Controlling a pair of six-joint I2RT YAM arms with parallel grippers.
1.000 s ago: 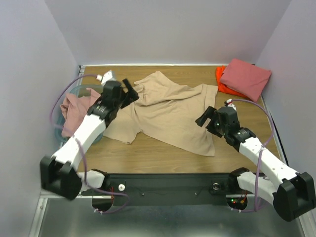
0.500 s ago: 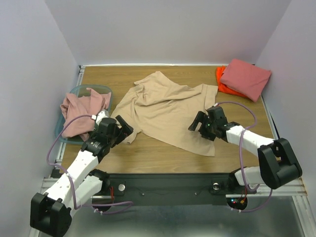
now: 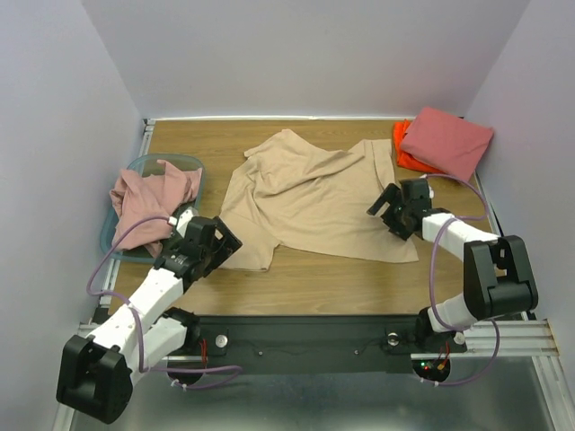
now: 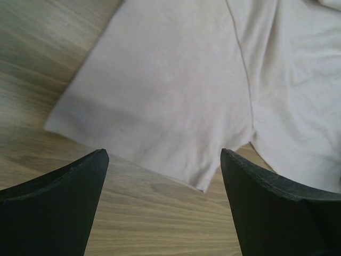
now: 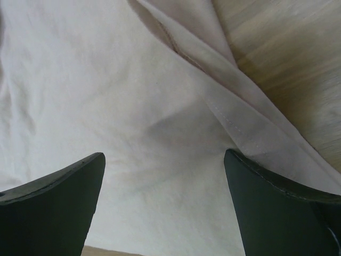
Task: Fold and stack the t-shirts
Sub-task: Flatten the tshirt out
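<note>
My left gripper should move down and to the left in the wrist view next, because the sleeve's corner nearest the bin is that way and below it.
The tan t-shirt (image 3: 314, 193) lies spread and rumpled on the wooden table, its sleeve (image 4: 160, 101) in the left wrist view and its folded hem (image 5: 234, 122) in the right wrist view. My left gripper (image 3: 220, 241) is open and empty just off the sleeve's near edge. My right gripper (image 3: 388, 202) is open and empty over the shirt's right side. The dusty pink shirt (image 3: 148, 202) is bunched in the teal bin (image 3: 184, 162). The salmon-red shirt (image 3: 446, 142) lies folded on the orange shirt (image 3: 404, 148) at the back right.
The teal bin stands at the table's left edge. Lavender walls close in the left, back and right. Bare wood (image 3: 341, 283) runs along the front, near the arm bases.
The left arm swung back from the shirt's collar to its near-left sleeve. The right gripper moved to the right; the shirt's right hem now lies further right and flatter.
</note>
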